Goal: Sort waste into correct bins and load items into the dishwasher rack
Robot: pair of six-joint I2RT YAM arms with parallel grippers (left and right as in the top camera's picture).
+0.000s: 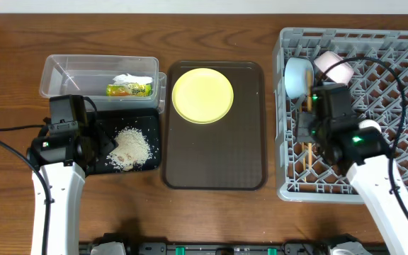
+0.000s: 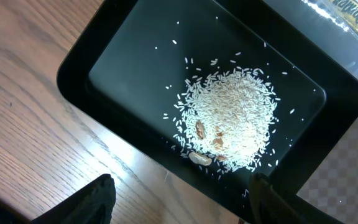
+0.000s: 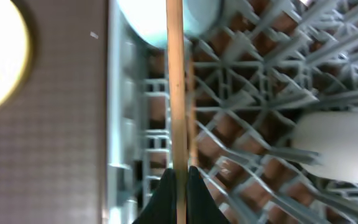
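I will next lower the wooden chopstick with my right gripper onto the rack's wires (image 1: 313,160) (image 3: 206,118) next to the second chopstick and let it go. It is still hanging above them.
The grey dishwasher rack (image 1: 402,106) stands at the right and holds the light blue bowl (image 1: 297,76), the white bowl (image 1: 333,66) and a pale cup (image 1: 371,127). My right gripper (image 1: 310,131) is shut on a wooden chopstick (image 3: 176,81) over the rack's left side (image 3: 126,124); a second chopstick lies in the rack just beside it. The yellow plate (image 1: 202,95) lies on the brown tray (image 1: 214,166). The wrapper (image 1: 129,86) is in the clear tub (image 1: 69,71). The rice (image 2: 232,118) is heaped in the black tray (image 2: 123,56). My left gripper (image 2: 179,202) is open above the black tray's near edge.
Wooden table surface (image 1: 6,85) surrounds everything. Black cables run from both arms. A few brownish bits (image 2: 207,134) lie among the rice. The brown tray's near half carries nothing.
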